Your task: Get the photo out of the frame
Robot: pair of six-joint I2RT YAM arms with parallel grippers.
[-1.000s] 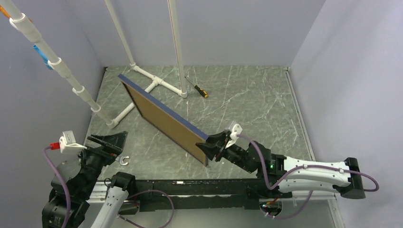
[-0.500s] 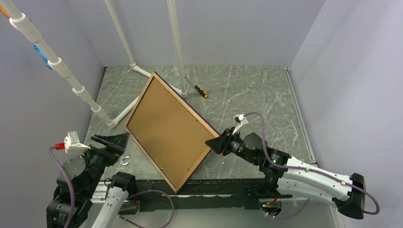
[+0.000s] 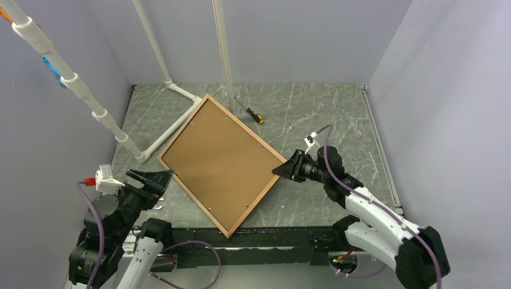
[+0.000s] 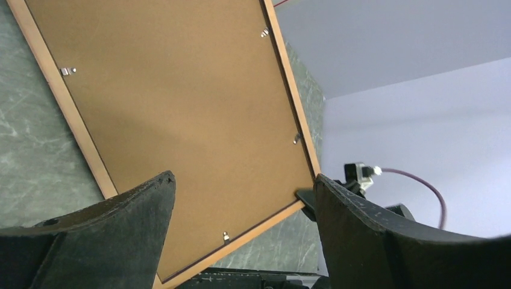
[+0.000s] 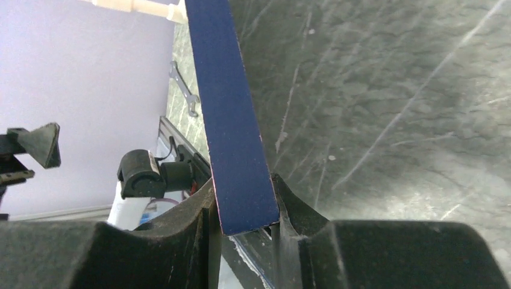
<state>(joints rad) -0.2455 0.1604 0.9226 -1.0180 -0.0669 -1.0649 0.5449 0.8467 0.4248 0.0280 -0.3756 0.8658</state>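
Note:
My right gripper should next lower the frame's corner down onto the tabletop below and let go of it there, because the frame's navy side is still hanging above the table.
The frame (image 3: 257,198) lies back side up, low over the table, with its brown backing board (image 3: 223,159) facing me and small metal clips along the rim. The photo is hidden under that board. My right gripper (image 3: 282,170) is shut on the frame's right corner. In the right wrist view the navy side of the frame (image 5: 229,120) runs between the right gripper's (image 5: 244,205) two fingers. My left gripper (image 3: 158,180) hangs open by the frame's near left edge. In the left wrist view it (image 4: 242,177) holds nothing, and the backing board (image 4: 181,90) lies beyond it.
A white pipe structure (image 3: 181,114) stands on the table behind the frame's far left edge. A yellow-and-black screwdriver (image 3: 253,115) lies near the frame's far corner. A small wrench (image 5: 182,89) rests near the left arm. Walls close in on three sides.
The frame went from standing on edge to lying back side up. The right gripper turned with the corner and shifted right. The left gripper crept a little toward the frame.

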